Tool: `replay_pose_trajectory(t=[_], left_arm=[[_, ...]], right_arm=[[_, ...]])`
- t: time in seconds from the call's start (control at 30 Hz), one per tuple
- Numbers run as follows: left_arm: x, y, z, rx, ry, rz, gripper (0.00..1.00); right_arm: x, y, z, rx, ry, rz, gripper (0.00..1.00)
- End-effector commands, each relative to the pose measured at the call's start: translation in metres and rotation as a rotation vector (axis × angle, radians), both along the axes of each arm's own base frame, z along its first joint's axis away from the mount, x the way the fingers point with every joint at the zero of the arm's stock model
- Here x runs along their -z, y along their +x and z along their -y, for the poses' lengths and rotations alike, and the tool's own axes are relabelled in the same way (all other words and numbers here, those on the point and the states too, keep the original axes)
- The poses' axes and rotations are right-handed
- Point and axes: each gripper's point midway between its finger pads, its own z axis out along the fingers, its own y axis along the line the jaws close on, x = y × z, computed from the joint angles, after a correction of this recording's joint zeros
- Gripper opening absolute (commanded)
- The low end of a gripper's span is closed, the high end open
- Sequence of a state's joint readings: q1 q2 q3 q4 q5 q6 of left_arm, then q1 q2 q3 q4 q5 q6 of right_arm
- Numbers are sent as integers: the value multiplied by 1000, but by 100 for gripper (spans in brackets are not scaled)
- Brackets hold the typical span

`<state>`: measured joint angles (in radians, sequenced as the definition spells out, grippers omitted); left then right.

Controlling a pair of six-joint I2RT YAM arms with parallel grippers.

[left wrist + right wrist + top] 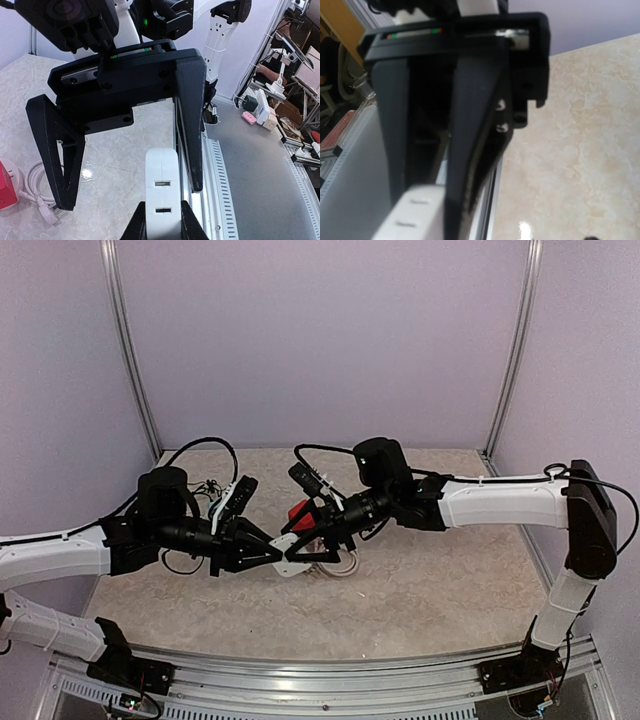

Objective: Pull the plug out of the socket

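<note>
The white piece goes with my left gripper to the left in the top view and down to the table [240,585] next. The right gripper's fingers stand open.
The red socket cube [299,512] sits at mid-table, partly hidden by my right gripper [303,536]. In the left wrist view it shows at the left edge [5,187], on the table outside the right gripper's fingers. A coiled white cable [34,184] lies against it; I cannot tell whether a plug sits in the cube. My left gripper [277,552] is shut on a flat white piece with two slots [162,187]. My right gripper [129,194] is open, and the white piece's tip stands between its fingers, close to one finger [189,130]. The white piece also shows, blurred, in the right wrist view [412,215].
The white cable loops on the table [338,562] under and just in front of the right gripper. A metal rail [215,165] runs along the table's near edge. The cell's walls and corner posts [130,350] enclose the table. The left gripper's black body [455,45] fills the right wrist view.
</note>
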<state>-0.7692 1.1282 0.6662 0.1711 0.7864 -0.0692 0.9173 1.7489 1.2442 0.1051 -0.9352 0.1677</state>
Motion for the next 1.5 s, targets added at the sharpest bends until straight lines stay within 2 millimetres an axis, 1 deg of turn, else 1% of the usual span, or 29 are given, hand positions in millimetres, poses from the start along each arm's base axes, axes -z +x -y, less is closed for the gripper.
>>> replay_pose_trajectory(t=[0.0,0.2,0.27,0.33,0.4,0.43,0.47,0.57,0.63,0.7,0.77,0.8,0.87,0.93,0.97,1.0,1.03,1.07,1.1,1.17,1.2,1.27,1.33,1.4,1.47], left_arm=[[-8,-7,0,28,-27,20,0],[-16,-9,-1,33,-52,27,0],[-15,-8,-1,32,-53,24,0],[-11,-1,-1,1,-45,12,0],[-1,18,-5,-87,-26,-27,0],[5,31,-9,-140,-15,-57,0],[14,48,-14,-213,4,-94,0],[37,90,-40,-405,25,-209,0],[51,115,-61,-522,31,-278,0],[68,137,-83,-631,39,-345,0],[82,154,-102,-710,44,-401,0],[94,164,-112,-753,55,-435,0],[105,173,-120,-788,54,-475,0],[125,185,-129,-828,61,-538,0],[129,189,-132,-842,59,-554,0],[139,194,-136,-865,71,-582,0],[145,199,-139,-882,76,-603,0],[156,203,-142,-895,88,-632,0],[161,206,-144,-904,91,-648,0],[177,211,-146,-919,116,-684,0],[181,213,-147,-923,121,-687,0],[189,216,-148,-933,143,-702,1],[197,218,-150,-949,163,-713,5],[203,220,-154,-972,181,-726,12],[208,221,-158,-991,196,-733,23]], right_arm=[[16,11,0,29,-29,-21,87],[30,22,-1,85,-82,0,86],[34,27,-1,115,-101,9,86],[32,30,-2,127,-107,7,87],[21,27,-1,121,-81,6,89],[12,27,0,128,-62,15,91],[4,28,2,144,-49,30,93],[-17,35,10,213,-31,82,98],[-24,43,18,272,-41,122,100],[-26,52,27,336,-66,162,100],[-26,61,35,408,-86,198,100],[-28,65,39,439,-88,214,100],[-35,70,47,482,-76,232,100],[-38,76,55,537,-71,229,100],[-38,79,60,555,-73,219,100],[-43,81,63,564,-53,210,100],[-45,82,66,565,-41,195,100],[-47,83,69,560,-27,173,100],[-49,84,72,561,-12,151,100],[-49,90,81,571,9,106,100],[-49,92,85,571,27,80,100],[-46,98,95,564,63,12,100],[-38,109,108,582,88,-56,100],[-25,117,115,590,74,-110,100],[-12,121,116,593,44,-122,100]])
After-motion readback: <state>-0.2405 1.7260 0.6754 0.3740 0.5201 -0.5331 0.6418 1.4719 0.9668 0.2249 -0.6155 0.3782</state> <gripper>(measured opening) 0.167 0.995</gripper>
